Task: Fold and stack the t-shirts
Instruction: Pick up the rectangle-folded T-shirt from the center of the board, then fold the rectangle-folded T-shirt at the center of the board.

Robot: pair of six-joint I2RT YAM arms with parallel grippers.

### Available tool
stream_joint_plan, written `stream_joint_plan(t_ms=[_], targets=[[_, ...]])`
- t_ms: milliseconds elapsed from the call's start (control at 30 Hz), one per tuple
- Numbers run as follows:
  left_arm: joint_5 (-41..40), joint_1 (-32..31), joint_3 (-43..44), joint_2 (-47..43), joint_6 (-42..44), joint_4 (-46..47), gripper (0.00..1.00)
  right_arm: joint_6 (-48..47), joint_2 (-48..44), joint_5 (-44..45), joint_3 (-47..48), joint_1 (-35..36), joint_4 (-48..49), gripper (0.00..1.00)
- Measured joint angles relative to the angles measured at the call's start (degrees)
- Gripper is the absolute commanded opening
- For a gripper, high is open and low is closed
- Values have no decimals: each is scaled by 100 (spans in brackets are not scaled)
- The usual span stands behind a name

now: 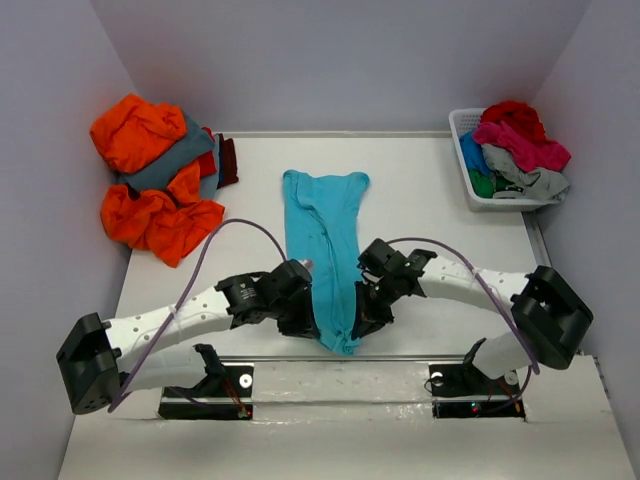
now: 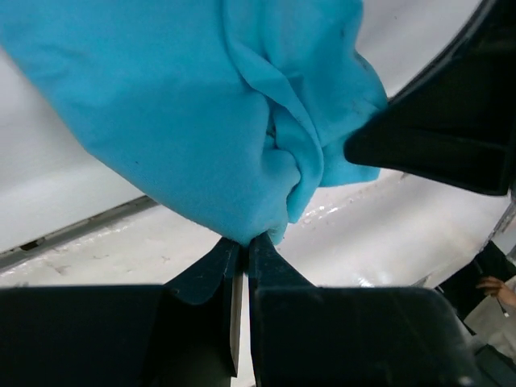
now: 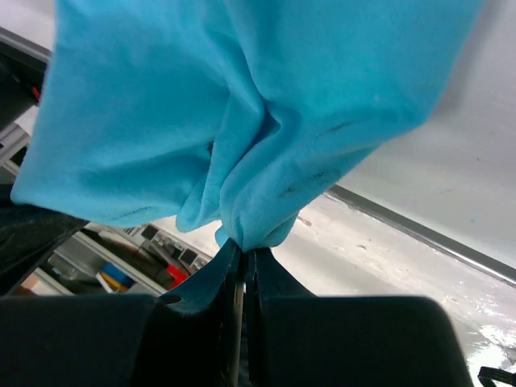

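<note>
The turquoise t-shirt still stretches long toward its collar, so the robot's left gripper next needs to move the hem edge it holds outward and down onto the turquoise t-shirt's middle [image 1: 300, 241] and release it.
A turquoise t-shirt [image 1: 325, 245] lies as a long narrow strip down the middle of the table, collar end far, hem end near. My left gripper [image 1: 306, 322] is shut on the near left edge of its hem, seen in the left wrist view [image 2: 244, 239]. My right gripper [image 1: 362, 322] is shut on the near right edge, seen in the right wrist view [image 3: 246, 248]. Both pinch bunched turquoise cloth [image 2: 201, 121] [image 3: 266, 121] at the fingertips. The near end hangs lifted between the grippers at the table's front edge.
A heap of orange, slate grey and maroon shirts [image 1: 160, 175] lies at the far left. A white slatted basket [image 1: 478, 196] at the far right holds red, pink, light grey and green shirts [image 1: 520, 145]. The table's front edge [image 1: 400, 356] runs just below the grippers.
</note>
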Motion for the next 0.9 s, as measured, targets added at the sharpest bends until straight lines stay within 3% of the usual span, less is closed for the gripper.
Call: stream_joint_plan(t_ms=[433,900], targets=[[-208,1196,527,549,953,-225,6,-407,675,522,999,-603,-516,7],[-326,2002,1508,1705,1777,-39,6,-1141,1729,713,2603,-1453,-973,7]])
